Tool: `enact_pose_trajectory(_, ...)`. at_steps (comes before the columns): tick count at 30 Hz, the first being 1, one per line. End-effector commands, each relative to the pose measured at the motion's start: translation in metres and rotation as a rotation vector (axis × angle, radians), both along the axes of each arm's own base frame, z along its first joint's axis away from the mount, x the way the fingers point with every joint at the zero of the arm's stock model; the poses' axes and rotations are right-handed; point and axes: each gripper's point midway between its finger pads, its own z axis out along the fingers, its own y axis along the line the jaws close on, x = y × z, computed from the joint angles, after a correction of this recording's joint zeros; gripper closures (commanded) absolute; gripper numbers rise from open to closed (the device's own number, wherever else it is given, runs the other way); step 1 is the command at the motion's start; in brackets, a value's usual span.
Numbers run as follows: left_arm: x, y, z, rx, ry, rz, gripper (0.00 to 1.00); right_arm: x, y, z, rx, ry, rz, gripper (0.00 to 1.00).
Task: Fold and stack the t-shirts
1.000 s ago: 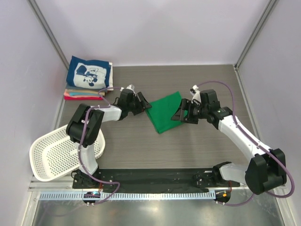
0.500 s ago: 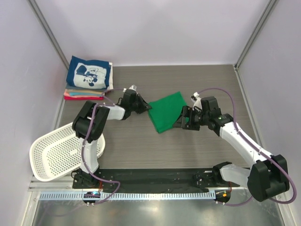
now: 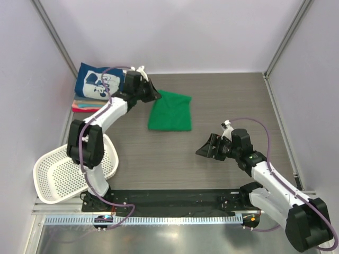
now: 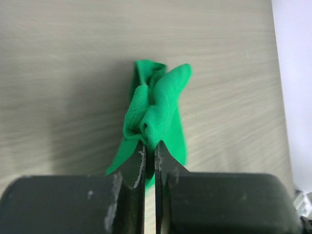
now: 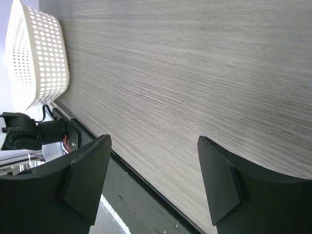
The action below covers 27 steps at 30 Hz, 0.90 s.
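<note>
The navy cartoon-print tee [image 3: 99,83] is on top of the other folded shirts, so I should lift my left gripper to the left in the top view next and let go of the green t-shirt there.
A folded bright green t-shirt [image 3: 170,111] hangs from my left gripper above the table near the back, its left corner bunched up. My left gripper [image 3: 154,95] is shut on that corner, and in the left wrist view the green cloth [image 4: 155,114] is pinched between the two closed fingers of the left gripper [image 4: 149,146]. A stack of folded t-shirts [image 3: 100,87] with a navy cartoon-print tee on top sits at the back left, just left of that gripper. My right gripper [image 3: 204,151] hovers open over bare table at the front right, nothing between the fingers of the right gripper [image 5: 153,183].
A white perforated basket [image 3: 63,172] stands at the front left, seen also as the basket [image 5: 36,53] in the right wrist view. A black base plate [image 3: 175,198] runs along the near edge. Grey side walls close in the table.
My left gripper closed on the green t-shirt's corner and dragged it back and left toward the stack. My right arm drew back toward the front right.
</note>
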Motion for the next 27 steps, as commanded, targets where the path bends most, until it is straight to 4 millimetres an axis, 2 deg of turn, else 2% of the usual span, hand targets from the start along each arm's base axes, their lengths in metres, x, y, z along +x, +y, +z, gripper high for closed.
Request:
enact_pose_trajectory(1, -0.004, 0.034, 0.034, 0.083, -0.033, -0.036, 1.00, 0.011, 0.012, 0.008, 0.109, -0.098, -0.018, 0.23)
enact_pose_trajectory(2, -0.002, 0.045, 0.046, 0.087, -0.056, -0.023, 1.00, 0.011, 0.012, 0.004, 0.112, -0.097, -0.024, 0.23)
enact_pose_trajectory(3, -0.004, 0.052, 0.049, 0.104, -0.053, -0.014, 1.00, 0.011, 0.011, -0.004, 0.103, -0.086, -0.035, 0.22)
enact_pose_trajectory(5, -0.002, 0.064, 0.074, 0.133, -0.115, -0.016, 1.00, 0.010, 0.012, -0.015, 0.100, -0.095, -0.038, 0.23)
enact_pose_trajectory(6, -0.005, 0.072, 0.075, 0.178, -0.116, -0.018, 1.00, 0.011, 0.011, -0.022, 0.096, -0.084, -0.051, 0.23)
enact_pose_trajectory(8, -0.006, 0.081, 0.101, 0.208, -0.167, -0.008, 1.00, 0.011, 0.011, -0.027, 0.092, -0.074, -0.052, 0.23)
enact_pose_trajectory(10, -0.011, 0.092, 0.114, 0.258, -0.186, 0.002, 1.00, 0.014, 0.008, -0.036, 0.066, -0.051, -0.074, 0.23)
enact_pose_trajectory(14, -0.017, 0.110, 0.170, 0.284, -0.305, 0.051, 1.00, 0.016, 0.013, -0.040, 0.067, -0.038, -0.048, 0.24)
enact_pose_trajectory(18, -0.022, 0.126, 0.204, 0.309, -0.351, 0.072, 1.00, 0.014, 0.013, -0.038, 0.070, -0.051, -0.039, 0.24)
enact_pose_trajectory(20, -0.021, 0.134, 0.213, 0.320, -0.362, 0.082, 1.00, 0.014, 0.013, -0.039, 0.070, -0.051, -0.036, 0.24)
enact_pose_trajectory(21, -0.022, 0.138, 0.227, 0.319, -0.383, 0.091, 1.00, 0.014, 0.013, -0.039, 0.069, -0.052, -0.034, 0.24)
enact_pose_trajectory(24, -0.019, 0.146, 0.235, 0.330, -0.382, 0.096, 1.00, 0.014, 0.014, -0.039, 0.070, -0.049, -0.030, 0.24)
enact_pose_trajectory(25, -0.017, 0.150, 0.248, 0.335, -0.409, 0.106, 1.00, 0.014, 0.014, -0.039, 0.070, -0.052, -0.029, 0.23)
enact_pose_trajectory(27, -0.017, 0.155, 0.253, 0.357, -0.415, 0.105, 1.00, 0.013, 0.014, -0.040, 0.069, -0.051, -0.026, 0.24)
